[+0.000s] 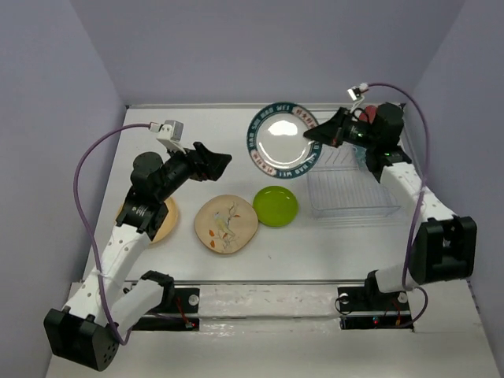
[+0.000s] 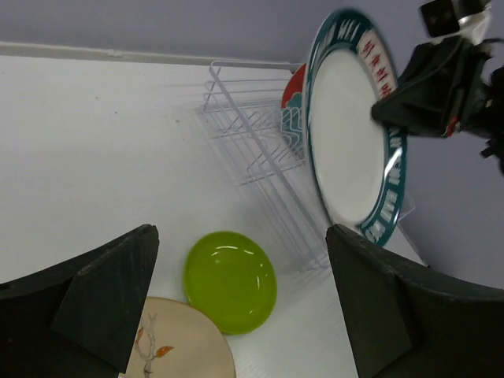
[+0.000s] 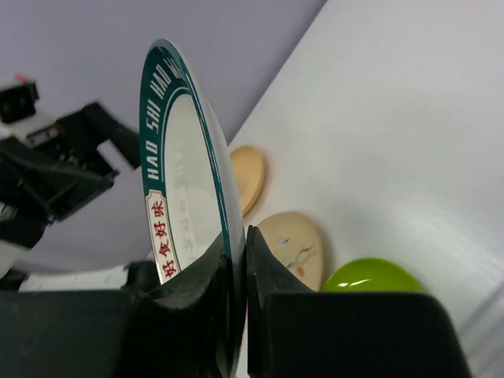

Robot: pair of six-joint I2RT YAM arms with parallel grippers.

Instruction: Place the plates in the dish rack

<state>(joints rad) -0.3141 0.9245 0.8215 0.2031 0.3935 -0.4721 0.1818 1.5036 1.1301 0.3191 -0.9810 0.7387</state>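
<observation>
My right gripper swings and turns the white plate over the rack's wires next, then lowers the white plate beside the red plate (image 2: pixel 295 90).
My right gripper (image 1: pixel 319 134) (image 3: pixel 240 236) is shut on the rim of a white plate with a teal patterned rim (image 1: pixel 281 140) (image 2: pixel 350 134) (image 3: pixel 185 157). It holds the plate up on edge in the air, just left of the dish rack (image 1: pixel 350 193) (image 2: pixel 252 134). A red plate (image 2: pixel 295 90) stands in the rack behind it. My left gripper (image 1: pixel 220 164) (image 2: pixel 242 230) is open and empty, a short way left of the held plate. Flat on the table lie a lime green plate (image 1: pixel 276 205) (image 2: pixel 230 280), a beige bird plate (image 1: pixel 226 224) and a tan-orange plate (image 1: pixel 161 220), partly under my left arm.
Lilac walls close the table at the back and both sides. The rack of thin pale wire sits at the right, near the right wall. Both arm bases are fixed at the near edge.
</observation>
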